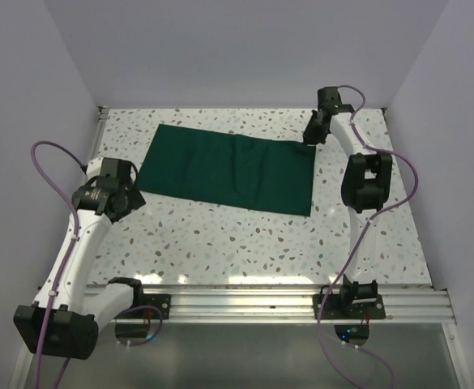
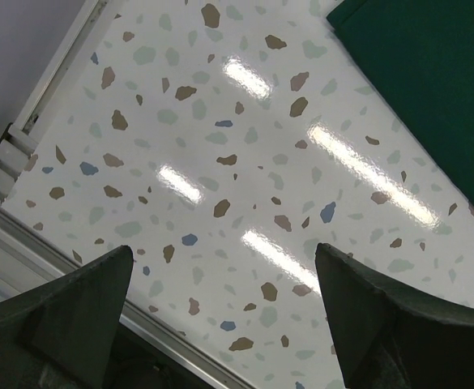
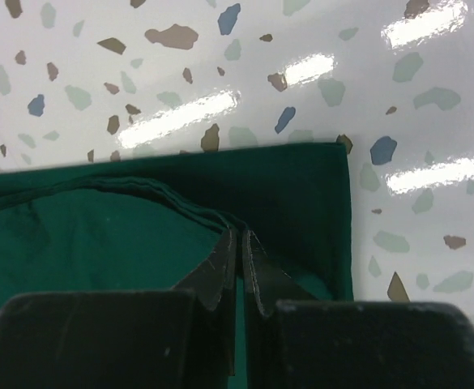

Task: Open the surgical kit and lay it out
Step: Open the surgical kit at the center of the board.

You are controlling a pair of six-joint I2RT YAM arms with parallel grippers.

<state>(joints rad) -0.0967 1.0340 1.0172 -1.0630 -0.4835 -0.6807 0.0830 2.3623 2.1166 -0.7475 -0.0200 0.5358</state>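
My right gripper will lift next and pull the folded edge of the cloth back over the cloth toward the near bar, because this top layer still covers another beneath.
The dark green cloth wrap (image 1: 230, 168) lies spread flat across the far middle of the speckled table. My right gripper (image 1: 310, 135) is at its far right corner, shut on a folded edge of the cloth (image 3: 180, 203), which bunches at my fingertips (image 3: 224, 251). My left gripper (image 1: 127, 193) hovers open and empty just off the cloth's near left corner; in the left wrist view the cloth (image 2: 431, 73) shows at the upper right, apart from my fingers (image 2: 99, 284). The steel tray and the silver instruments are not visible.
A metal rail (image 1: 301, 304) runs along the table's near edge, with the arm bases on it. White walls close in the left, far and right sides. The table's left edge strip (image 2: 26, 121) shows in the left wrist view.
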